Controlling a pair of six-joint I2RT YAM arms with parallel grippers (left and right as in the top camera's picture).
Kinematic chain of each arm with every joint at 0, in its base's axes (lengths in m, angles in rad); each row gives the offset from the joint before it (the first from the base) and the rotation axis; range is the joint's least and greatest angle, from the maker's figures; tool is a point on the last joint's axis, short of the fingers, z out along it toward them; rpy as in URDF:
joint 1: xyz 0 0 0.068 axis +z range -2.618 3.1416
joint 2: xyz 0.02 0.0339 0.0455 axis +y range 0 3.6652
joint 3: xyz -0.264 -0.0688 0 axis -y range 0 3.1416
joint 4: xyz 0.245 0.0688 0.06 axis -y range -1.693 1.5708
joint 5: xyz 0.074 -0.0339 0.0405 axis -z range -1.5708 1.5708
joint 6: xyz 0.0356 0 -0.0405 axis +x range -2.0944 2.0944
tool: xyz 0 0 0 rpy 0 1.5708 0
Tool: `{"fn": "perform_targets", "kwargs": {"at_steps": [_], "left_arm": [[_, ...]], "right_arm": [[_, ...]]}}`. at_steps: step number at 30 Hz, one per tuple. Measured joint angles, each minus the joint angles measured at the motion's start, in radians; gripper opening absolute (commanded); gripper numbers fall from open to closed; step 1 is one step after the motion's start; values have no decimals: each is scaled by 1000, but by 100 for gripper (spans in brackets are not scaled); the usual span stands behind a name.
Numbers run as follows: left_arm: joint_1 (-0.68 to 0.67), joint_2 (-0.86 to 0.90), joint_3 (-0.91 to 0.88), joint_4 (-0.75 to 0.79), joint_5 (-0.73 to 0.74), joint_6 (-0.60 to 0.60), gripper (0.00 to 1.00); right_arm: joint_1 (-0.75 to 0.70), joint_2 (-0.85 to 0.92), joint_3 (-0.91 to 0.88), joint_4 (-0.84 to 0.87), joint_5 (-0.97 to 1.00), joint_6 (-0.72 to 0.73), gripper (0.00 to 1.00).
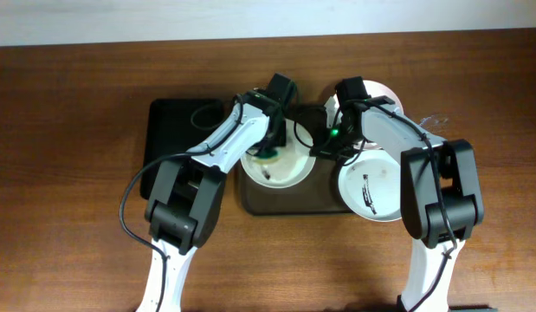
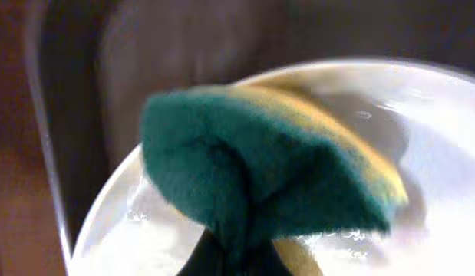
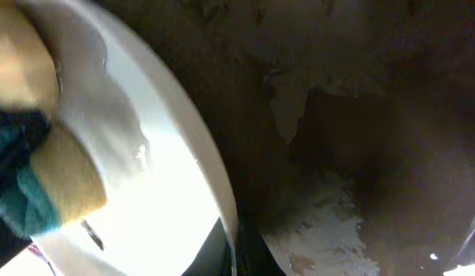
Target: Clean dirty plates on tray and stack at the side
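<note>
I will lift and tilt the plate with my right gripper next, then let go while the rim I hold is still raised, so that the plate drops onto the brown tray, because the bare bottom of the tray is beside it.
A white plate (image 1: 280,169) with a black streak lies on the left of the brown tray (image 1: 289,201). My left gripper (image 1: 269,149) is shut on a green and yellow sponge (image 2: 268,169) pressed on that plate (image 2: 437,107). My right gripper (image 1: 319,146) is shut on the plate's right rim (image 3: 187,153), with a finger on each side of the rim (image 3: 233,253). The sponge (image 3: 53,180) and the streak (image 3: 91,234) show in the right wrist view. A second streaked plate (image 1: 376,186) lies at the tray's right edge. A third plate (image 1: 393,94) is partly hidden behind my right arm.
A narrower black tray (image 1: 177,130) lies to the left of the brown tray, under my left arm. The tray wall (image 2: 68,115) runs close to the plate's left side. Bare brown table lies in front and to both sides.
</note>
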Motion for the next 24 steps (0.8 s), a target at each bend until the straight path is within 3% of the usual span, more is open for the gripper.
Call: {"fn": "perform_targets", "kwargs": {"at_steps": [2, 5, 9, 11, 14, 15, 17, 20, 24], "left_arm": [[21, -4, 4, -61, 101, 111, 0], [76, -3, 2, -132, 409, 414, 0], [45, 15, 0, -96, 598, 582, 0], [45, 17, -4, 37, 534, 525, 0], [25, 16, 0, 142, 303, 339, 0], [13, 16, 4, 184, 115, 216, 0], [13, 16, 4, 188, -1, 151, 0], [16, 23, 84, 23, -73, 87, 0], [64, 45, 479, -383, -50, 85, 0]], "right_arm": [[0, 0, -1, -9, -2, -12, 4], [-5, 0, -1, -18, -4, -26, 4], [-6, 0, -1, -16, -3, -18, 4], [-10, 0, -1, -8, -3, -4, 4], [-10, 0, -1, 5, 0, 6, 4], [-10, 0, -1, 4, 1, 11, 4], [-10, 0, -1, 7, 0, 14, 4], [-10, 0, -2, 6, 1, 13, 4], [-10, 0, -2, -1, 1, 9, 4]]}}
